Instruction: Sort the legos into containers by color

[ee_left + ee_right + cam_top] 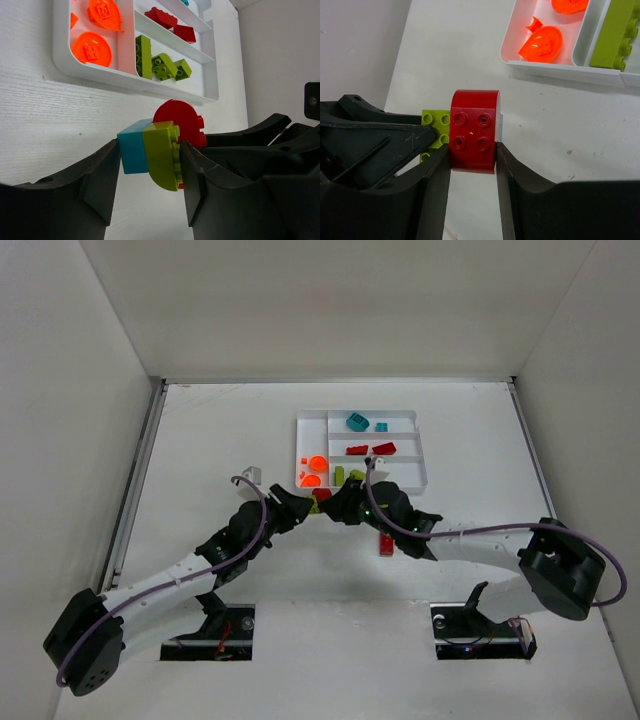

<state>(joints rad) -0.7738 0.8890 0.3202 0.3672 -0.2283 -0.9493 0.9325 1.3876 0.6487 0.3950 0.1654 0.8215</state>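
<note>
The tray's middle section holds red bricks, so my right gripper will next pull away from the teal and green bricks, outward and down into the free end of that section.
A joined clump of legos hangs just in front of the white tray (420, 476): a teal brick (132, 152), a lime-green rounded brick (161, 155) and a red rounded brick (474, 130). My left gripper (150, 160) is shut across the teal and green bricks. My right gripper (472, 160) is shut on the red brick from the opposite side. In the top view both grippers (305, 506) (346, 506) meet at the clump (322, 497). The tray's compartments hold orange pieces (91, 47), green bricks (165, 67), red bricks (161, 17) and teal bricks (357, 421).
A loose red brick (385, 543) lies on the table beside the right arm. A small white object (250, 475) sits left of the tray. White walls enclose the table on three sides.
</note>
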